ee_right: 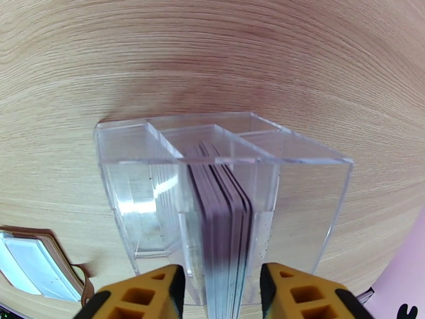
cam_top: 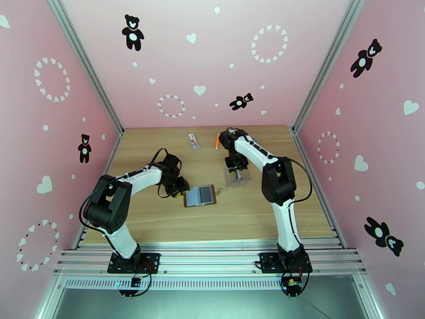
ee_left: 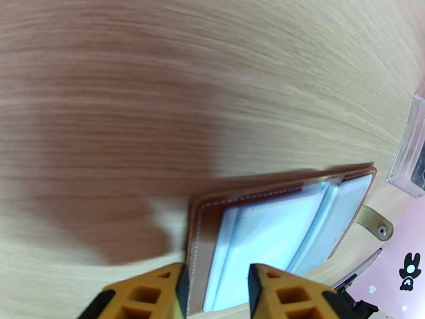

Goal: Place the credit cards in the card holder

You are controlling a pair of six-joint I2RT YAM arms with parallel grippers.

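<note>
The cards stand packed together, so my right gripper moves sideways next, away from the card holder, to the stack's front dark card.
The brown card holder [cam_top: 201, 196] lies open on the table, grey-blue pockets up; it also appears in the left wrist view [ee_left: 265, 235] and the right wrist view [ee_right: 32, 261]. My left gripper [cam_top: 179, 188] [ee_left: 218, 293] stands open, its fingertips over the holder's near cover edge. The credit cards [ee_right: 223, 224], a dark stack, stand on edge in the middle slot of a see-through box [ee_right: 308, 198] [cam_top: 236, 179]. My right gripper [cam_top: 237, 171] [ee_right: 222, 293] is open, one finger on each side of the stack with a small gap on both sides.
A small white-and-red packet [cam_top: 194, 140] and an orange pen [cam_top: 217, 140] lie near the back of the table. The holder's snap tab [ee_left: 374, 221] points toward the see-through box [ee_left: 411, 150]. Pink walls close in the table on three sides.
</note>
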